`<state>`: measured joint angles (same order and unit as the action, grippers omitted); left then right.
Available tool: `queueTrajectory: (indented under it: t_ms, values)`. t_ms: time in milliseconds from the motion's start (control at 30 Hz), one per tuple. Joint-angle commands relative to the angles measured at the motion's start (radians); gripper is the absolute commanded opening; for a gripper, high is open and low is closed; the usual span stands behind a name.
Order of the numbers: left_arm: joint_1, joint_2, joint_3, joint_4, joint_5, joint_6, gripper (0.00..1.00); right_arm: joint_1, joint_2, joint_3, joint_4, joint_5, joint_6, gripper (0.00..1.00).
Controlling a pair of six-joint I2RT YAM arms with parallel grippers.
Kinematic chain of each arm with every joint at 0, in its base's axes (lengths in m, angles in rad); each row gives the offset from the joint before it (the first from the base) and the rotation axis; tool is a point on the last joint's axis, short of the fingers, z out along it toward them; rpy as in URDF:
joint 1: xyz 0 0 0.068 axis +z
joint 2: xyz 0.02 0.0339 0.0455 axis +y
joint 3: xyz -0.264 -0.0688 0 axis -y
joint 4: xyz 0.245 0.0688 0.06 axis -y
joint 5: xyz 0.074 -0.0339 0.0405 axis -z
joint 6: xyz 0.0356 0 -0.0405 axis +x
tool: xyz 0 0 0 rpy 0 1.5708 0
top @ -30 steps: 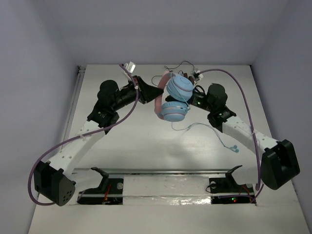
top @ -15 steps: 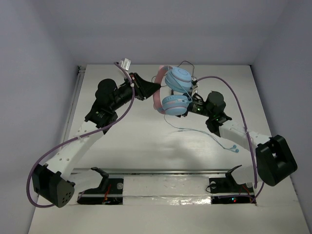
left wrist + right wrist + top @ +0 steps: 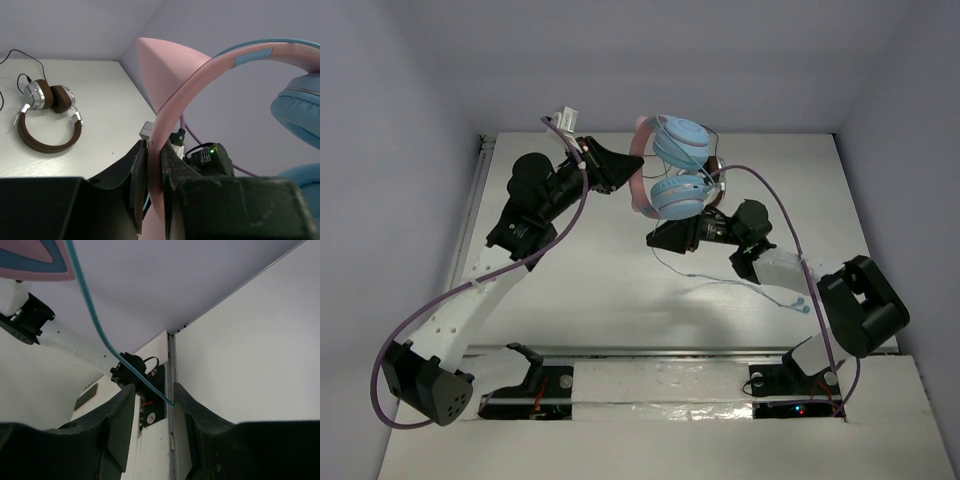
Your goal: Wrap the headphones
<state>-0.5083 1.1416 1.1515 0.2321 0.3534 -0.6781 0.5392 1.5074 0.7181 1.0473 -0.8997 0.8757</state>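
Note:
The right gripper draws back and closes on the thin light blue cable next, since the cable runs between its open fingers, just below the lower cup.
The headphones hang in the air at the back middle of the table, with light blue ear cups [image 3: 680,195] and a pink headband [image 3: 639,185]. My left gripper [image 3: 623,166] is shut on the headband [image 3: 172,105], which shows clamped between its fingers in the left wrist view; a blue ear cup [image 3: 300,107] sits at the right. The thin light blue cable [image 3: 720,285] trails from the lower cup to the table, its plug [image 3: 803,307] lying at the right. My right gripper [image 3: 655,238] is open just below the lower cup. The cable [image 3: 100,335] runs between its fingers.
Brown headphones [image 3: 47,117] with a dark cable lie on the table at the back, seen in the left wrist view. White walls close the table at the back and both sides. The arm mounting rail [image 3: 660,352] runs along the near edge.
My left gripper has raised the headphones up and back. My right gripper has moved from the ear cups toward the front, to the hanging cable.

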Motion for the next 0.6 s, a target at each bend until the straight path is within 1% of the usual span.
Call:
queueTrajectory:
  t_ms: [0,67,200,300,500,567]
  values:
    - [0.004,-0.023,0.082,0.070,-0.019,-0.025,0.00,0.005,0.013,0.015,0.151,-0.019,0.035,0.42]
    - [0.004,-0.026,0.091,0.065,-0.027,-0.023,0.00,0.005,0.025,0.014,0.149,-0.021,0.034,0.41]
    - [0.004,-0.022,0.109,0.065,-0.027,-0.026,0.00,0.016,0.062,0.011,0.152,-0.018,0.031,0.44]
    - [0.004,-0.022,0.142,0.035,-0.056,-0.008,0.00,0.034,0.083,0.001,0.161,-0.018,0.040,0.44]
    - [0.004,-0.019,0.220,-0.048,-0.122,0.052,0.00,0.058,0.048,-0.080,0.148,-0.021,0.037,0.45]
    - [0.004,-0.022,0.240,-0.083,-0.168,0.069,0.00,0.070,0.025,-0.106,0.148,-0.025,0.039,0.42]
